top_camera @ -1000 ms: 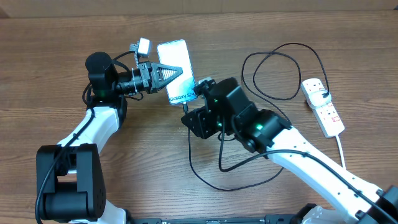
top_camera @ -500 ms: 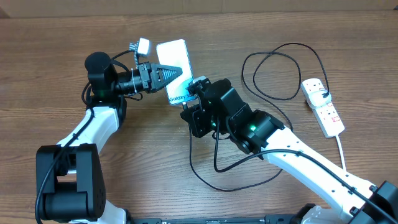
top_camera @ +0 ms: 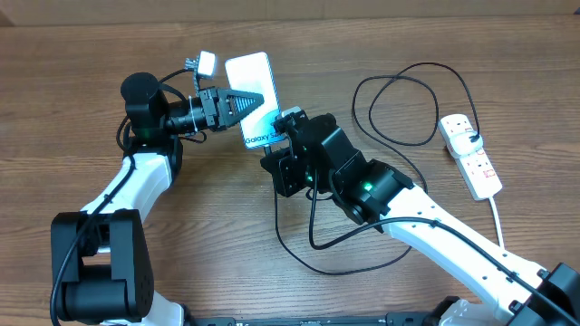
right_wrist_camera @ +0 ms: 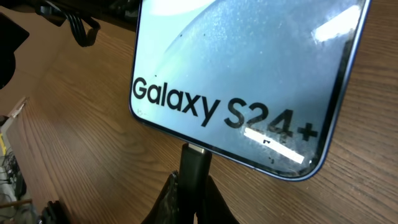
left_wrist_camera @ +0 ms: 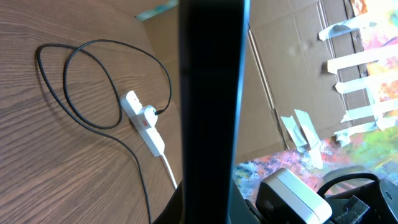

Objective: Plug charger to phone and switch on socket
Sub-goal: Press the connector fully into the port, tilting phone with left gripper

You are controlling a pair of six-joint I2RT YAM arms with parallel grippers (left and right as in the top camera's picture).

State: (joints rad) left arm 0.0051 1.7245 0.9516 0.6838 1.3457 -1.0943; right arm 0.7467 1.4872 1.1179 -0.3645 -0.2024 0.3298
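Note:
My left gripper should next move down and back and lay the phone [top_camera: 252, 89] flat on the bare wood below to let go of its side, as it hangs tilted above the table.
My left gripper [top_camera: 243, 102] is shut on the phone [top_camera: 252, 89] and holds it tilted above the table; the phone fills the left wrist view as a dark bar [left_wrist_camera: 211, 93]. The right wrist view shows its screen [right_wrist_camera: 249, 68] reading "Galaxy S24+". My right gripper [right_wrist_camera: 194, 190] is shut on the charger's connector [right_wrist_camera: 194, 165], whose metal tip touches the phone's bottom edge. In the overhead view the right gripper [top_camera: 283, 156] sits just below the phone. The black cable [top_camera: 399, 86] loops across the table to its plug in the white socket [top_camera: 471, 154], also in the left wrist view [left_wrist_camera: 144, 121].
The socket's white cord [top_camera: 497, 217] runs toward the table's front right. A loop of black cable [top_camera: 308, 244] lies on the wood under the right arm. Cardboard walls [left_wrist_camera: 286, 68] stand beyond the table's far edge.
My right gripper has moved left and up with the connector, bringing its tip to the phone's bottom edge. The left gripper shifted the phone slightly left.

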